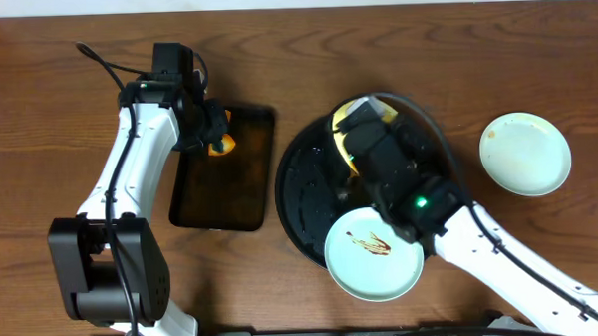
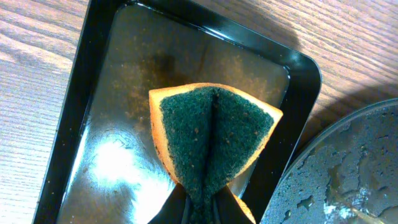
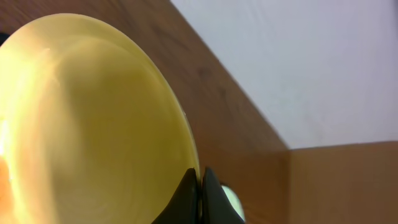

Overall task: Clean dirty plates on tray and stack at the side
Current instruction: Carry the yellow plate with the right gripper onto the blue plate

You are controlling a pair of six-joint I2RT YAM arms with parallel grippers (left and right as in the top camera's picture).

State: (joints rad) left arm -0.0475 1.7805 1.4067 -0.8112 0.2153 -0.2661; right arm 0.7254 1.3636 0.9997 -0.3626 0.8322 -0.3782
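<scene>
Next I need to swing my right gripper across and down to stack its plate on the set-aside mint plate, which lies to the gripper's right in the overhead view.
My right gripper is shut on the rim of the pale yellow plate and holds it tilted on edge. In the overhead view that plate hangs over the back of the large round black tray, mostly hidden by the right gripper. A mint plate with brown sauce streaks lies on the tray's front rim. Another mint plate rests on the table to the right. My left gripper is shut on a folded orange sponge with a green scouring face.
The sponge hangs over a smaller rectangular black tray, which lies left of the round tray and looks wet. In the overhead view the left gripper is over the far end of that rectangular tray. Bare wooden table surrounds both.
</scene>
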